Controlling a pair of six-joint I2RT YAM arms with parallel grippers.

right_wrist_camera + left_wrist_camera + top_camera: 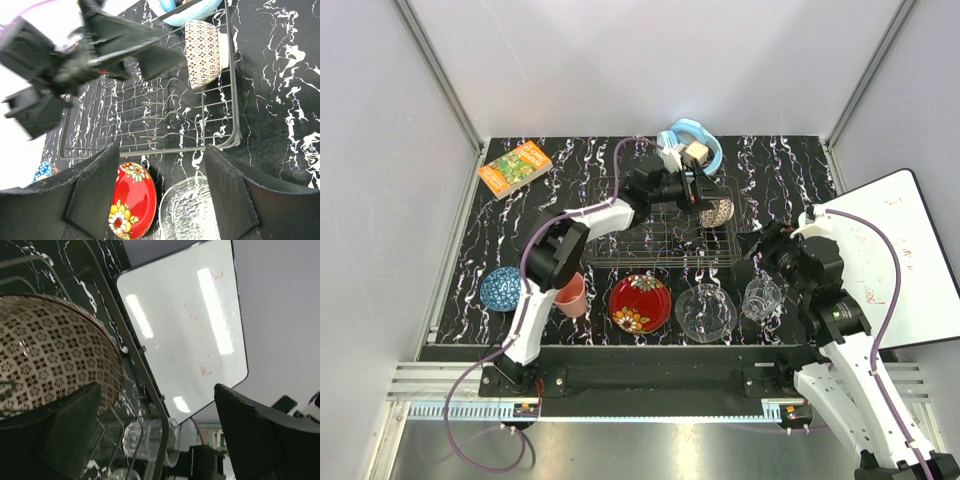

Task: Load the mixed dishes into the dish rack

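Next, my left gripper will swing back and down to its left in the top view onto the rim of the blue patterned bowl (501, 288), unracked beside the pink cup.
The wire dish rack (650, 225) lies mid-table. A brown-patterned bowl (717, 212) stands on edge at its right end. My left gripper (705, 193) is open right beside that bowl (50, 355), with nothing between its jaws (160, 440). In front of the rack, on the table, are the blue patterned bowl (501, 288), pink cup (572, 295), red floral plate (640, 302), clear glass bowl (705, 312) and clear glass cup (761, 297). My right gripper (757, 262) is open and empty (162, 195), hovering near the rack's front right corner, by the clear glass cup (192, 215).
A light-blue bowl with a tan cube (692, 145) sits behind the rack. An orange-green book (515, 167) lies at the back left. A whiteboard (900, 260) leans at the right edge. White walls enclose the table.
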